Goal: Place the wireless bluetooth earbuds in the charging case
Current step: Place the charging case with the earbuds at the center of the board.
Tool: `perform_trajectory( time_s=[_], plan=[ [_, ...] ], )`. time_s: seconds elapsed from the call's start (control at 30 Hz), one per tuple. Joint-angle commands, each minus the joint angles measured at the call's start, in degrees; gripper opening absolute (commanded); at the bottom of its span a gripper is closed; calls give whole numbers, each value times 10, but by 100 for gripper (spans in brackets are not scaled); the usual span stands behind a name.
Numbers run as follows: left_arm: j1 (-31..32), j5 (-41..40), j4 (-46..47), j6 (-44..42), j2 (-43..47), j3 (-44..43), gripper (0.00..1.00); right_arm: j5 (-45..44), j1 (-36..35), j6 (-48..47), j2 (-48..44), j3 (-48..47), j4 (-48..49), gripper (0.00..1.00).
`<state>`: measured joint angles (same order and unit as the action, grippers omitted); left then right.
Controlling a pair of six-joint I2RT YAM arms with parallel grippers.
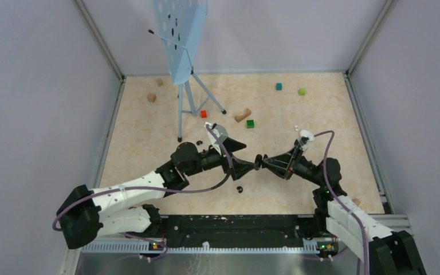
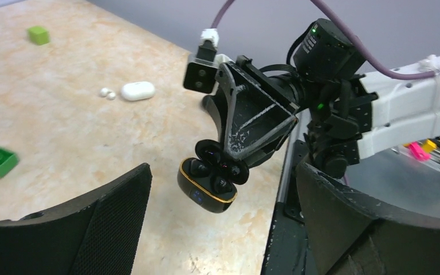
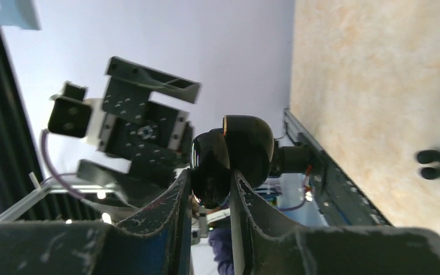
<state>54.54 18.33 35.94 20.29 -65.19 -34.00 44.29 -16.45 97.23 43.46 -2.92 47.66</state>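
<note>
The table is empty beside the green block, and the charging case needs to go down there. My right gripper will carry the case outward first.
A black charging case with a gold rim hangs open above the table. My right gripper is shut on its lid, and the case body juts out past the fingers. Two glossy black wells sit empty in the case. My left gripper faces the case from just in front with its fingers spread wide, open, and nothing between them. From above, both grippers meet tip to tip around the case. A white pair of earbuds lies on the table beside a white case.
A small black curved piece lies on the table below the grippers. A blue music stand on a tripod stands at the back left. Red, green, teal and wooden blocks are scattered behind.
</note>
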Motion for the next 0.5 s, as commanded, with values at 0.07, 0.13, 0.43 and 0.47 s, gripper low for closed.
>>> perform_trajectory(
  time_s=[0.07,0.13,0.43,0.47],
  plan=[
    [1,-142,-142,-12,137,24,99,-12,2,-225,33,-76,-235,0],
    [1,-186,-178,-5,178,35,99,-18,8,-277,84,-113,-260,0],
    [1,-264,-372,67,264,4,99,-36,54,-394,348,-306,-271,0],
    [1,-266,-384,74,268,3,99,-28,62,-379,386,-322,-237,0]
  ],
)
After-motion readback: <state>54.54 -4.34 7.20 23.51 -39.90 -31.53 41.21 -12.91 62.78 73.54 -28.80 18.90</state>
